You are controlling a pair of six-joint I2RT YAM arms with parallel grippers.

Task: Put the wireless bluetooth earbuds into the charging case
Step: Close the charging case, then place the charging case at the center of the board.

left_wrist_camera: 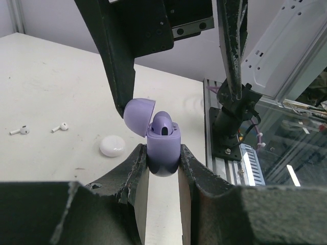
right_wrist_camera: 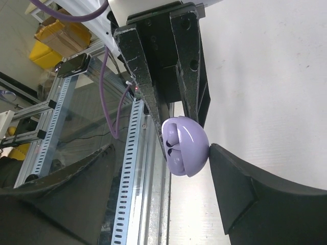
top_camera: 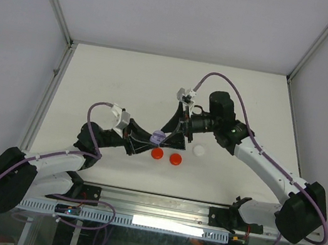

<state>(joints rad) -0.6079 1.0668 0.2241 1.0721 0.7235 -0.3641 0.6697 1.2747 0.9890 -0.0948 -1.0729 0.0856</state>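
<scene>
Both lilac earbuds are seated, so my left gripper should move down, fingers tilting down, to the tabletop by the red discs and release the case.
A lilac charging case [left_wrist_camera: 163, 145] is pinched at its base between the jaws of my left gripper [left_wrist_camera: 163, 155], with its lid [left_wrist_camera: 139, 116] swung open to the left. Two lilac earbuds [right_wrist_camera: 174, 139] sit side by side in its sockets. My right gripper [right_wrist_camera: 161, 150] stands open around the case, one fingertip [right_wrist_camera: 217, 153] touching the lid's outer side, the other well apart. From above, both grippers meet mid-table at the case [top_camera: 158, 137]. Two white earbuds [left_wrist_camera: 19, 130] [left_wrist_camera: 60, 126] lie loose on the table.
A closed white round case [left_wrist_camera: 112, 146] lies on the table to the right of the held case. Two red round discs [top_camera: 156, 153] [top_camera: 175, 159] and a white one [top_camera: 198, 149] lie by the grippers. The metal rail [top_camera: 155, 207] runs along the near edge.
</scene>
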